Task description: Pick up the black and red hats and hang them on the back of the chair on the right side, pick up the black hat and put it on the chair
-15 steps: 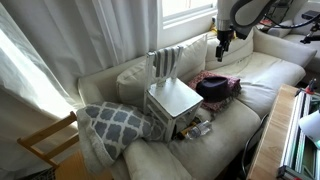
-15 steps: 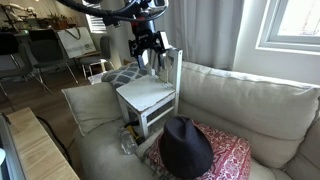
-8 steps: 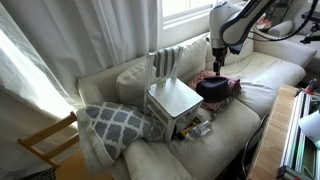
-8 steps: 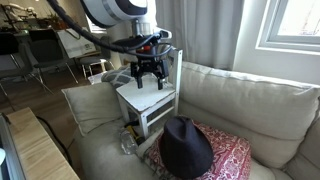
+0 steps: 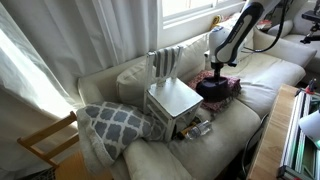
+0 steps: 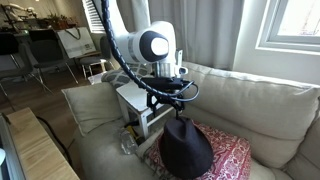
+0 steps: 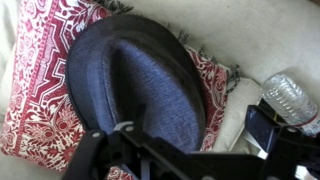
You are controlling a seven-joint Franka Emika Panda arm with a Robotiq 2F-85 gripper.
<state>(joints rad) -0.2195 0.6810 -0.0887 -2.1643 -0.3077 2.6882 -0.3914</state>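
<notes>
I should next lower my open gripper onto the black hat's top (image 6: 183, 130) (image 7: 172, 122) and close its fingers on the raised fabric, because the hat's top is just below, between them.
The black hat (image 5: 214, 88) lies on a pink patterned cloth (image 5: 234, 86) on the sofa, beside the pale grey-white chair (image 5: 172, 98). It also shows in an exterior view (image 6: 187, 148) and fills the wrist view (image 7: 135, 80). My gripper (image 5: 215, 69) hangs just above the hat's crown, open and empty; it shows in an exterior view (image 6: 173, 102) and as dark fingers at the wrist view's bottom edge (image 7: 180, 160). The chair (image 6: 140, 97) stands on the sofa seat, partly hidden by my arm.
A grey-white patterned cushion (image 5: 112, 122) lies beside the chair. A clear plastic bottle (image 7: 290, 97) lies on the sofa near the cloth (image 7: 40, 110). A bare light-wood chair (image 5: 45, 143) stands off the sofa's end. A striped cloth (image 5: 165, 60) drapes over the chair back.
My gripper has moved down to just over the black hat. The hat and chair have not moved.
</notes>
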